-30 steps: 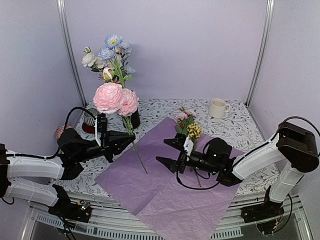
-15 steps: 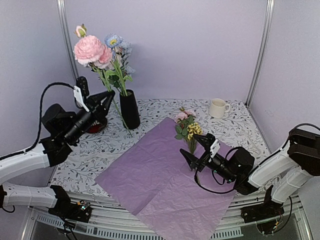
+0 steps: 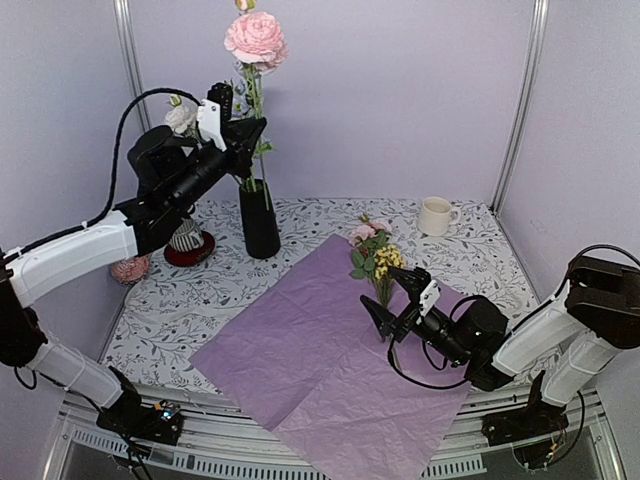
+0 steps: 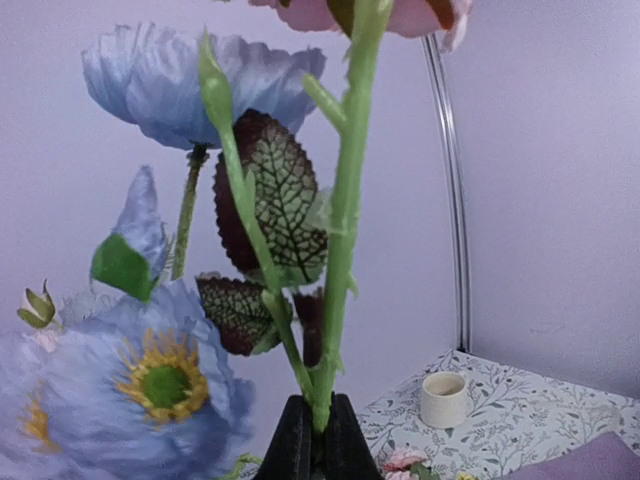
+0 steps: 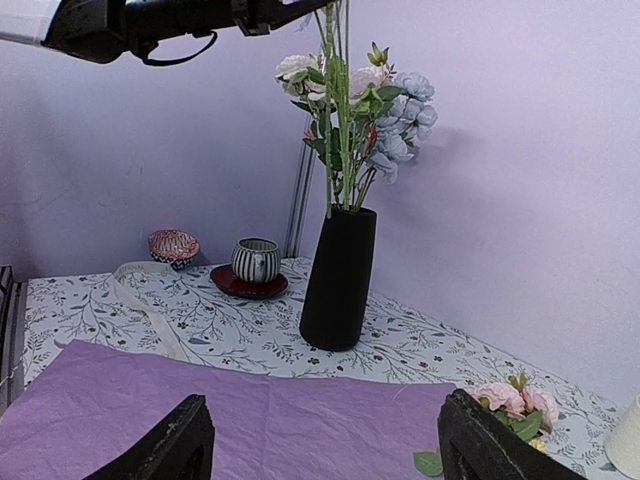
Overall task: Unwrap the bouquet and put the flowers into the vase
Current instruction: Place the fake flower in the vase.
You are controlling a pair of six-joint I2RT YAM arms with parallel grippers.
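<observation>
The left gripper lowers to the black vase's opening (image 3: 256, 186) next and releases the pink flower's green stem, since it holds the stem high above that opening.
The black vase (image 3: 261, 222) (image 5: 340, 280) stands at the back left of the table with blue and white flowers (image 5: 390, 100) (image 4: 150, 380) in it. Directly above it my left gripper (image 3: 252, 132) (image 4: 319, 415) is shut on the green stem (image 4: 345, 200) of a pink flower (image 3: 255, 38), held upright. The stem's lower end is right by the vase mouth. My right gripper (image 3: 392, 300) (image 5: 325, 455) hangs open and holds nothing, low over the pink-lilac paper (image 3: 310, 360) (image 5: 200, 400). It is just in front of a small bunch of pink and yellow flowers (image 3: 375, 255) (image 5: 515, 400).
A cream mug (image 3: 435, 215) (image 4: 443, 398) stands at the back right. A striped cup (image 3: 185, 238) (image 5: 256, 260) on a red saucer sits left of the vase, with a small patterned bowl (image 3: 128, 268) (image 5: 173, 244) further left. A cream strip (image 5: 140, 290) lies by the paper's left edge.
My left arm has lifted the pink flower from just above the paper to high over the vase. My right gripper has drawn back to the right and opened wider.
</observation>
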